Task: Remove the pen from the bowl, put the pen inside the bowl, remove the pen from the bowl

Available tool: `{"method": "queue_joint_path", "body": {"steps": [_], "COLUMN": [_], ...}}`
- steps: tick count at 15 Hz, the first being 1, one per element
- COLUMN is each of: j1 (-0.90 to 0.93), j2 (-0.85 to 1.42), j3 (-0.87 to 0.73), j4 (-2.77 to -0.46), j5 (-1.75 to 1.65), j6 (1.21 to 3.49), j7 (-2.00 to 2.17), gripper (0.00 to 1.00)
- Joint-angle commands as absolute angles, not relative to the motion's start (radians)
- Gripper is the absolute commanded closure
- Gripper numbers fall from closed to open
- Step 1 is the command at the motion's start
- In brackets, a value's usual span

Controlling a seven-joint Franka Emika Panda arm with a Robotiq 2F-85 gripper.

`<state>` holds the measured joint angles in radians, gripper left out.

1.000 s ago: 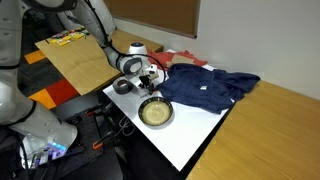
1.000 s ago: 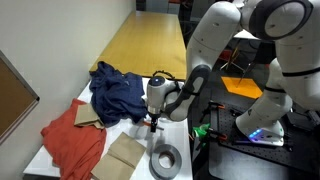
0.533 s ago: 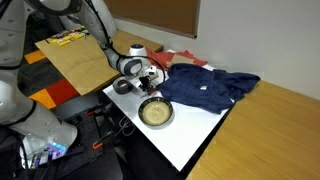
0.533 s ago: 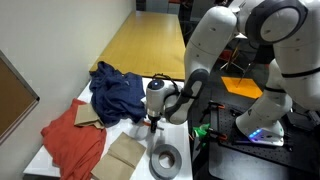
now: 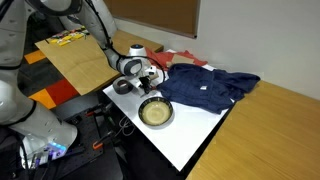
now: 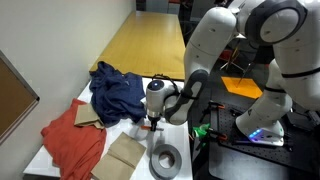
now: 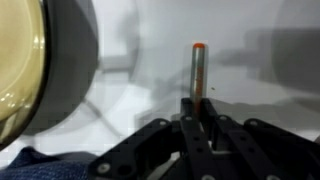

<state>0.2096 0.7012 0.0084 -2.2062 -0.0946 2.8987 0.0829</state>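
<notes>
My gripper lifts the pen (image 7: 198, 68) next and swings it with a turn over the bowl's tan-yellow inside, since the pen is still outside the bowl's rim.
In the wrist view the pen (image 7: 198, 68), a short stick with a reddish-orange tip, lies on the white table and points away from me. My gripper (image 7: 198, 106) is shut on its near end, with both black fingers pressed against it. The bowl (image 7: 66, 70), with a grey rim and tan-yellow inside, fills the left of that view, apart from the pen. In an exterior view the bowl (image 5: 156, 113) sits on the white table just in front of my gripper (image 5: 150, 84). My gripper (image 6: 152, 121) points down at the table, and the bowl is in plain sight in front of it.
A grey tape-like ring (image 6: 166, 158) (image 5: 123, 87) lies beside the gripper. A blue cloth (image 5: 205, 88) and a red cloth (image 6: 72, 140) lie behind it, beside a piece of brown cardboard (image 6: 125, 155). The table edge (image 5: 150, 148) is close in front of the bowl.
The jaws have closed from open onto the pen. The arm has stayed where it was.
</notes>
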Motion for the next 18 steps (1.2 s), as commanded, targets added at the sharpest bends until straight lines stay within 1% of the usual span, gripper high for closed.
{"method": "queue_joint_path", "body": {"steps": [1,7,12,18], "j1": [0.258,0.33,0.406,0.57], "j2": [0.659,0.531,0.446,0.469], "j3": [-0.043,-0.182,-0.33,-0.559], "j4": [-2.236,-2.348,-2.439,-2.47], "j5": [-0.094,-0.09,-0.074,-0.01], "j6": [2.929,3.028,3.107,3.111], "j7": [0.133,0.229,0.31,0.457], "gripper": [0.97,0.97,0.97,0.97]}}
